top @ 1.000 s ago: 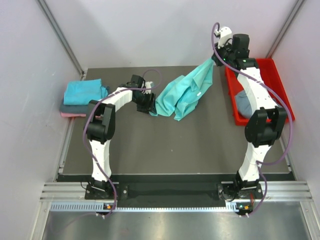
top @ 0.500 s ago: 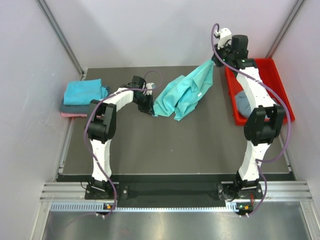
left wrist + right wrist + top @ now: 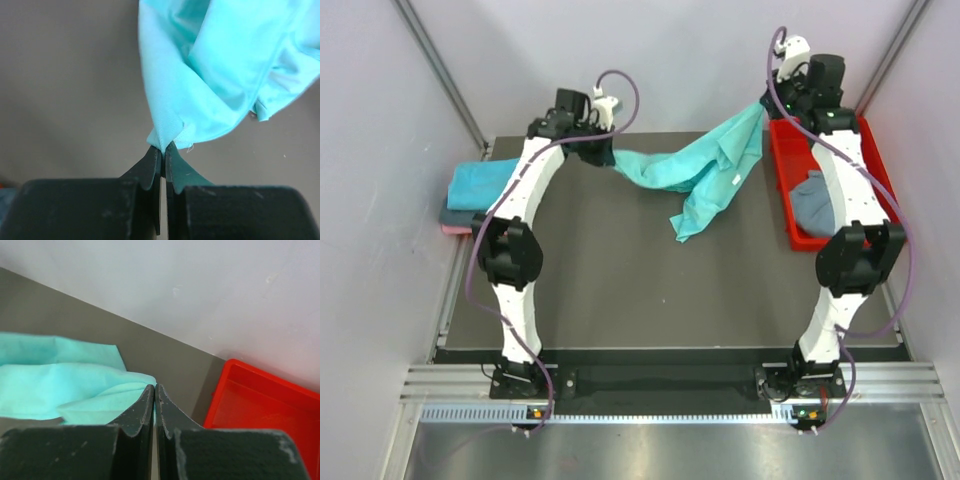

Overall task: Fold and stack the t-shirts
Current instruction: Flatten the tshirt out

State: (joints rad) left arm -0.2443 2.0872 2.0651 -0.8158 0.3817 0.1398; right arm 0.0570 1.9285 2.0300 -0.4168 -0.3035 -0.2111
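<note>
The teal t-shirt's corner goes back and down with my left gripper next for release on the bare part of the table, below the gripper and nearer my base.
A teal t-shirt [image 3: 695,168] hangs stretched between both grippers above the dark table, its lower part drooping toward the table's middle. My left gripper [image 3: 603,152] is shut on one corner of it at the back left; in the left wrist view the cloth [image 3: 210,75] bunches out from the closed tips [image 3: 163,147]. My right gripper [image 3: 766,104] is shut on the other corner at the back right, the cloth [image 3: 70,385] lying left of its tips [image 3: 155,388]. A slate grey-blue t-shirt [image 3: 810,200] lies crumpled in the red tray [image 3: 881,170].
A stack of folded shirts [image 3: 470,190], turquoise on top of grey-blue and pink, sits at the table's left edge. The red tray [image 3: 260,400] stands at the right, close to the right gripper. White walls enclose the back and sides.
The left gripper closed on the teal shirt's corner and lifted it up and back to the left. The right gripper rose slightly. The shirt now spans between both.
</note>
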